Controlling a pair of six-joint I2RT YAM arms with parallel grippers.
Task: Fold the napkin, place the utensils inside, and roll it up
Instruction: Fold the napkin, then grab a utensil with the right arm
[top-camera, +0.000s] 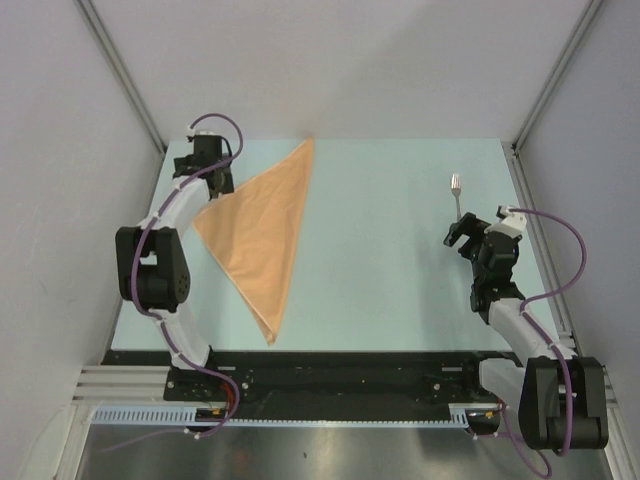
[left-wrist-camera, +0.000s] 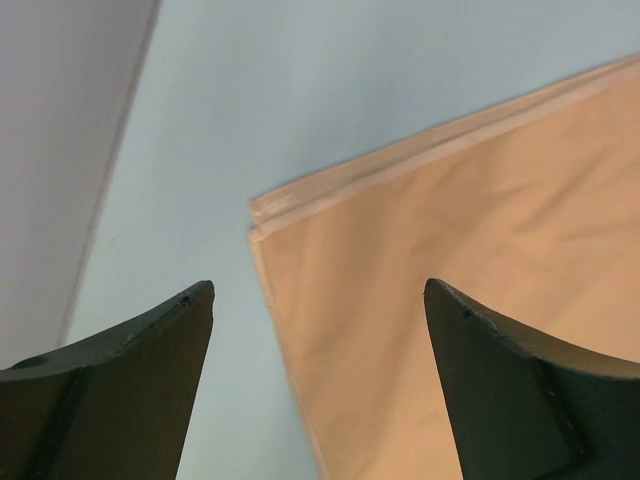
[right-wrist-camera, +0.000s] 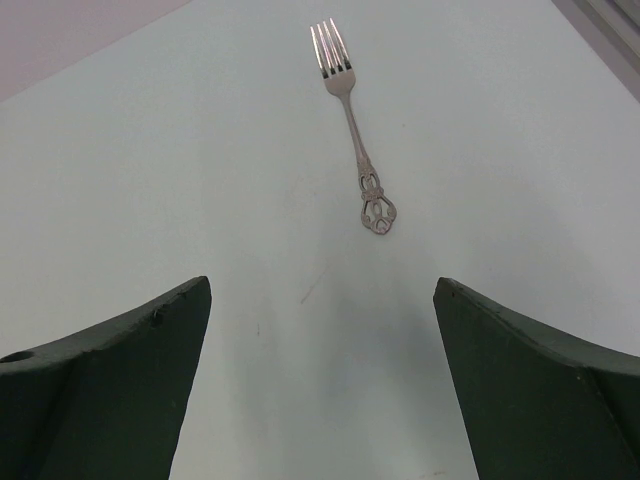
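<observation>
The open right gripper needs to move outward and down onto the fork's slender handle (top-camera: 458, 204) (right-wrist-camera: 357, 137), since the fork is still beyond its empty fingers on the tabletop.
The peach-orange napkin (top-camera: 258, 232) lies folded into a triangle on the left of the pale table (top-camera: 400, 270). One point of it reaches the far edge and another lies near the front. My left gripper (top-camera: 217, 186) hovers open over its left corner. In the left wrist view that two-layered corner of the napkin (left-wrist-camera: 420, 300) shows between the spread fingers (left-wrist-camera: 140, 380), which touch nothing. The silver fork (top-camera: 456, 195) lies at the far right, tines away from me. My right gripper (top-camera: 462, 232) stands open just short of its handle. In the right wrist view the fork (right-wrist-camera: 352, 120) lies ahead of the empty gripper (right-wrist-camera: 322, 288).
Grey walls and metal frame rails (top-camera: 120, 70) close in the table on the left, right and back. The black base rail (top-camera: 340, 375) runs along the near edge. The right arm's purple cable (top-camera: 575, 260) loops out toward the right wall.
</observation>
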